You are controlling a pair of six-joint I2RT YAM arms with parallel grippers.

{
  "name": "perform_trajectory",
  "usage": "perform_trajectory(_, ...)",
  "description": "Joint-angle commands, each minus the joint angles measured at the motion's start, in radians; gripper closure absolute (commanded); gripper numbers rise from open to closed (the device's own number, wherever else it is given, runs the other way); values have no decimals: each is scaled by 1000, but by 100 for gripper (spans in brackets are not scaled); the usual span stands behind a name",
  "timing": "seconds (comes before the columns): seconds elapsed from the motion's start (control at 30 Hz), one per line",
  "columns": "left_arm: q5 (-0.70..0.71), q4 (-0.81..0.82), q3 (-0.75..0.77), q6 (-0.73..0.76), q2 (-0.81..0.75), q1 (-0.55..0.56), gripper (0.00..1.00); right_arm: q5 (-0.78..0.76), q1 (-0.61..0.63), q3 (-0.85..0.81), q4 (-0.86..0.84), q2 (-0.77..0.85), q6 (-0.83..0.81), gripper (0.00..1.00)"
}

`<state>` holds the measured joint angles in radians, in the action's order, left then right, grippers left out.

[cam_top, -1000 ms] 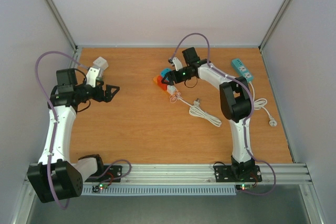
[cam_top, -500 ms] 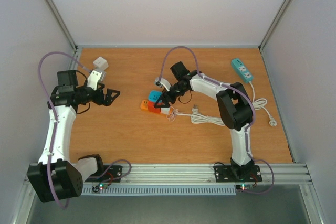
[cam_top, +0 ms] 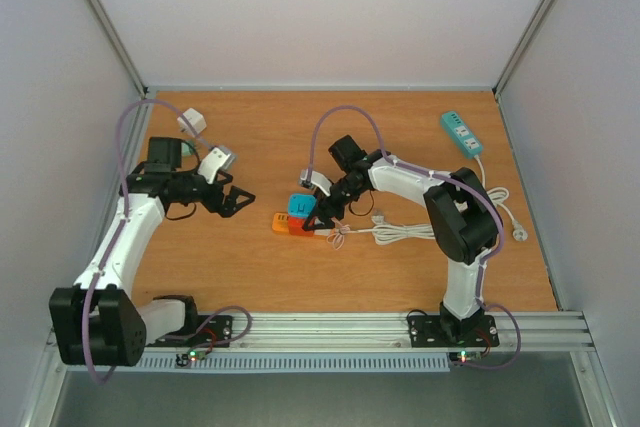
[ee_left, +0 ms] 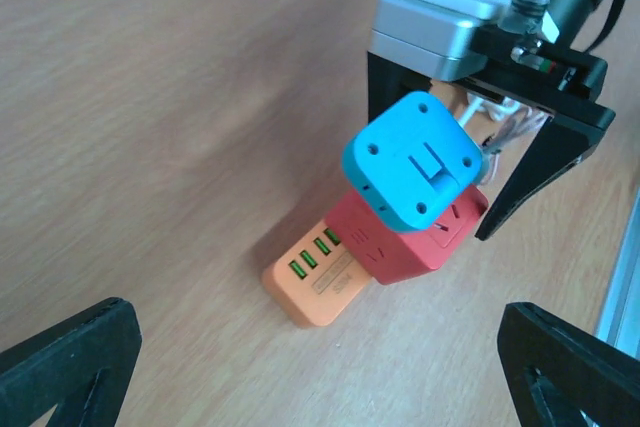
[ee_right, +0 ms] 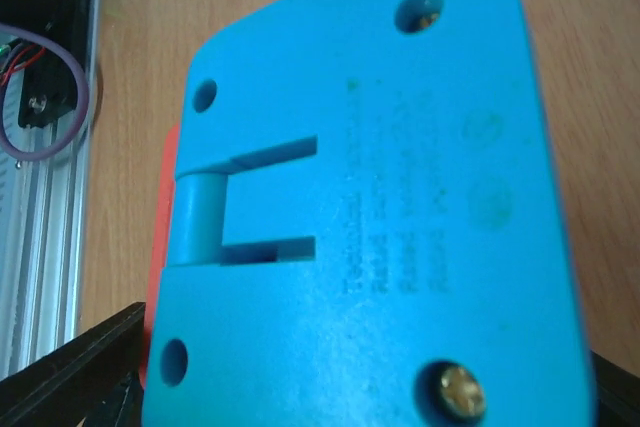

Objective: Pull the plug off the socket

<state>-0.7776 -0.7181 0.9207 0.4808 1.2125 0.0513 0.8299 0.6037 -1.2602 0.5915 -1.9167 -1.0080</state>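
Note:
The plug stands crooked, so the robot's left gripper will next move across to its right in the top view, turn and lower astride the blue plug.
A blue plug stands in a red and orange socket block on the table's middle. My right gripper straddles the plug from the right. In the left wrist view its black fingers flank the blue plug and reach down to the red socket. The plug's top fills the right wrist view, with the fingers at the bottom corners. My left gripper is open and empty, a short way left of the socket; its fingertips are spread wide.
A white cord runs right from the socket to a white plug. A teal power strip lies at the back right. A white cube sits at the back left.
My right gripper has dragged the socket with the plug in it toward the near left, trailing the cord. My left gripper has swung right toward it.

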Motion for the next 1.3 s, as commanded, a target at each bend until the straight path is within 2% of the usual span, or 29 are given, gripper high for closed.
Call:
perform_trajectory(0.0, -16, 90, 0, 32, 79, 74, 1, 3, 11, 9, -8, 51, 23, 12)
perform_trajectory(0.2, -57, 139, 30, 49, 200, 146, 2, 9, 10, 73, -131, 135, 66, 8)
perform_trajectory(0.4, -116, 215, 66, -2, 293, 195, 8, 2, 10, 170, -265, 198, 81, 6)
perform_trajectory(0.63, -151, 221, 119, -20, 377, 238, 12, -2, 10, 254, -397, 244, 125, 5)
perform_trajectory(1.0, -175, 224, 125, -11, 367, 242, 15, 69, 10, 237, -424, 291, 153, 7)
perform_trajectory(1.27, -169, 177, 86, 81, 290, 245, 26, 100, 11, 260, -411, 311, 133, 9)
